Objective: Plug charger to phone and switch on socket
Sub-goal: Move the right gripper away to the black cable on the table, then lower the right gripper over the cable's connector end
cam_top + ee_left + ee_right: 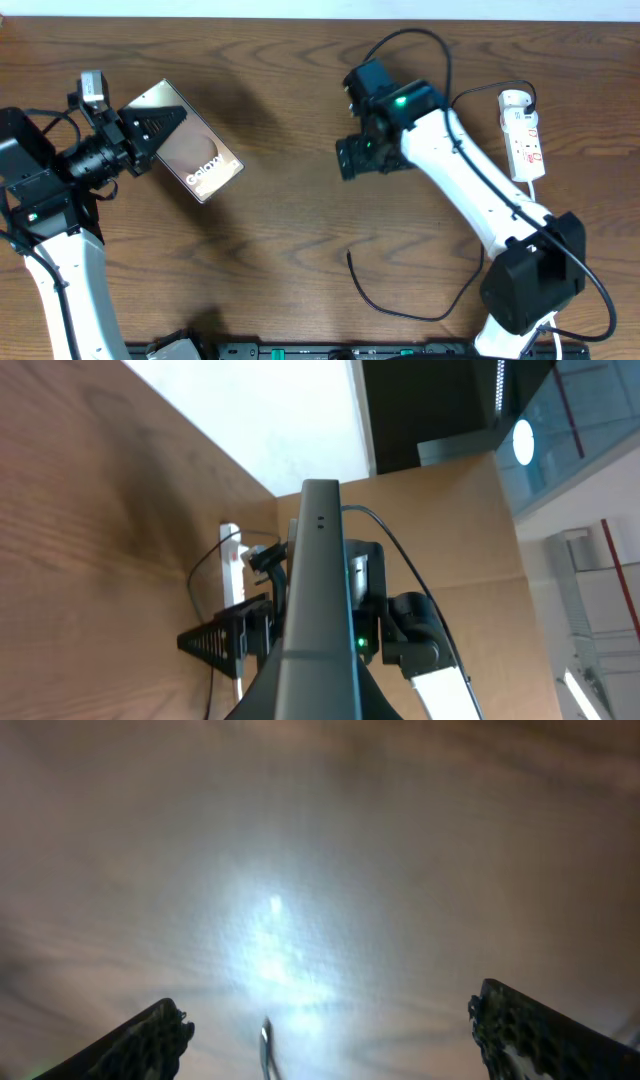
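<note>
My right gripper moves back and down with open fingers onto the charger's small plug tip [349,256] [266,1034] next, since it lies on the tabletop below, nearer my base.
My left gripper [150,130] is shut on one corner of the bronze phone [200,160], holding it up at the left with its "Galaxy" face toward the overhead camera. From the left wrist the phone [320,580] appears edge-on, rising out of the gripper [318,685]. My right gripper [352,158] hovers mid-table, open. Its fingers [150,1040] stand wide apart in the right wrist view, and a thin plug tip [265,1038] shows between them, touching neither. The charger cable [385,305] lies curled on the table below. The white socket [522,135] lies at the far right.
The right arm's white link [480,190] runs diagonally from its base [530,280] at the lower right. A black cable [405,38] loops above the right wrist. A black rail [350,350] lines the table's front edge. Beyond the held phone, the left wrist sees the right arm [385,625].
</note>
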Available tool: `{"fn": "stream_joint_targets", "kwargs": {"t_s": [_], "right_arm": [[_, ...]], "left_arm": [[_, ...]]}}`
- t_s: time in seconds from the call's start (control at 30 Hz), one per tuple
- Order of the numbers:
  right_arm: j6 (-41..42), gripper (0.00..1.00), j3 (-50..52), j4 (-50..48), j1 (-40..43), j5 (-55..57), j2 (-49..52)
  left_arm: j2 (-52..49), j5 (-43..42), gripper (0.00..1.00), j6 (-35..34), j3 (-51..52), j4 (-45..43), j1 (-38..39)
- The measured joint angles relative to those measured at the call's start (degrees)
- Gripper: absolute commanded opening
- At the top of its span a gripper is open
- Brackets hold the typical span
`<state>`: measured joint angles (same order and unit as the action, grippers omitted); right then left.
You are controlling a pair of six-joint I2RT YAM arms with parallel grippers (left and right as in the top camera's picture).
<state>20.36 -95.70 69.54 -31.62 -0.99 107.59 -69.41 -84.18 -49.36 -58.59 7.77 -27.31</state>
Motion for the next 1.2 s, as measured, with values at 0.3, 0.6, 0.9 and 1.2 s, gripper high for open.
{"fn": "stream_joint_targets", "kwargs": {"t_s": [0.3,0.6,0.9,1.2], "right_arm": [[4.74,0.92,9.51,-4.83,-9.51,2.49,0.04],[12.81,0.89,22.23,-10.29,-12.74,3.06,0.04],[17.62,0.87,27.26,-12.41,-15.02,3.37,0.04],[20.59,0.82,27.63,-12.46,-18.84,3.37,0.04]], "left_arm": [[-0.04,0.07,0.07,15.30,0.09,15.63,1.92],[-0.04,0.94,0.07,22.03,0.09,16.09,2.21],[-2.03,3.74,0.07,23.78,0.09,16.06,2.25],[-8.17,5.62,0.07,23.93,0.09,16.02,2.25]]}}
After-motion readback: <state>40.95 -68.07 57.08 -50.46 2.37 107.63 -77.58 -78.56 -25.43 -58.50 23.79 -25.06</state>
